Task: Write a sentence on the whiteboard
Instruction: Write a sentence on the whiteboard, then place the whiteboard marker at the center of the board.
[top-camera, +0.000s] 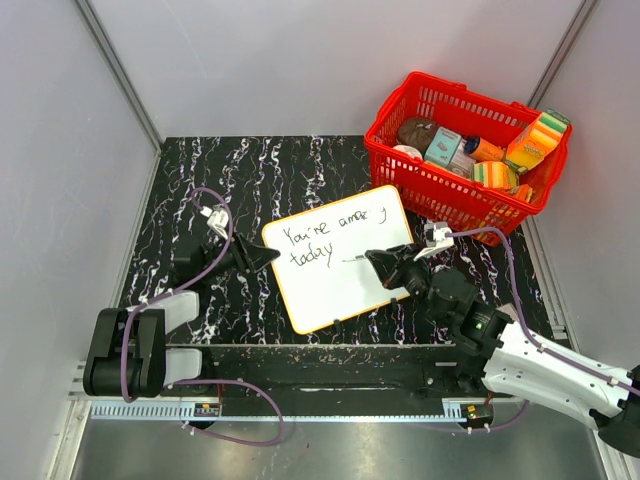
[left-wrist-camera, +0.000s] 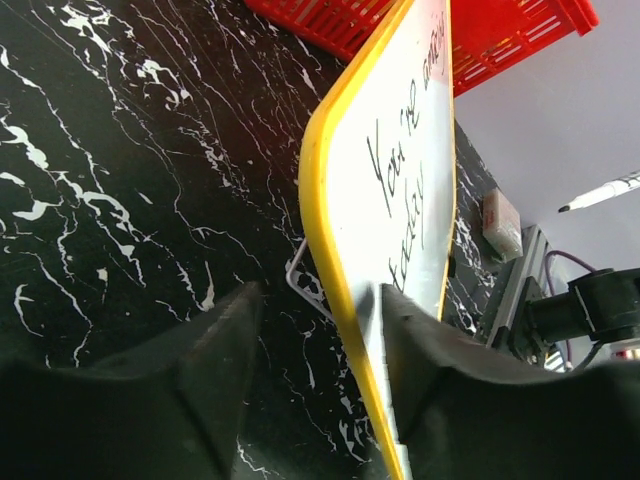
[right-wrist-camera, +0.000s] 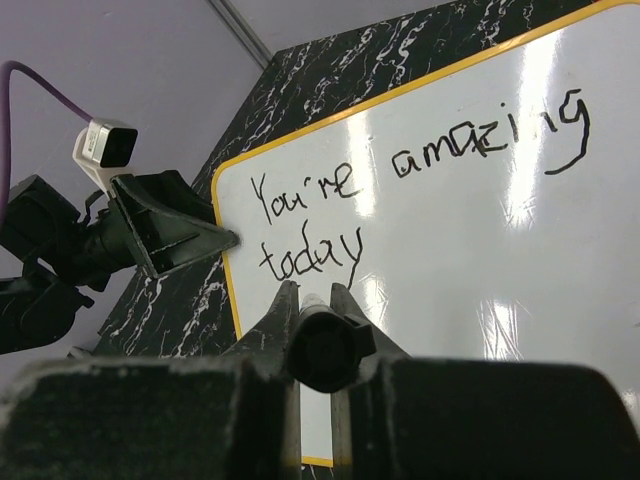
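The word "today" is written. My right gripper should next move back and down to bare marble by the board's near rim (top-camera: 394, 322) and let go of the marker (top-camera: 358, 259).
The whiteboard (top-camera: 340, 275) stands propped at a tilt on the black marble table, its long side slanting toward the back right. "You're amazing today" is written on it in black. My right gripper (top-camera: 392, 266) is shut on a black marker (top-camera: 358, 259) and holds its tip over the board, just right of "today". In the right wrist view the marker (right-wrist-camera: 322, 345) sits end-on between the fingers of that gripper (right-wrist-camera: 313, 295). My left gripper (top-camera: 265, 258) is at the board's left edge. In its wrist view the jaws of the gripper (left-wrist-camera: 322, 330) stand apart astride the yellow rim (left-wrist-camera: 325, 230), one finger (left-wrist-camera: 440, 390) over the board (left-wrist-camera: 410, 140).
A red basket (top-camera: 440, 190) with sponges, jars and boxes stands at the back right, close to the board's far corner; it also shows in the left wrist view (left-wrist-camera: 330, 20). Grey walls enclose the table. A metal rail (top-camera: 300, 410) runs along the near edge.
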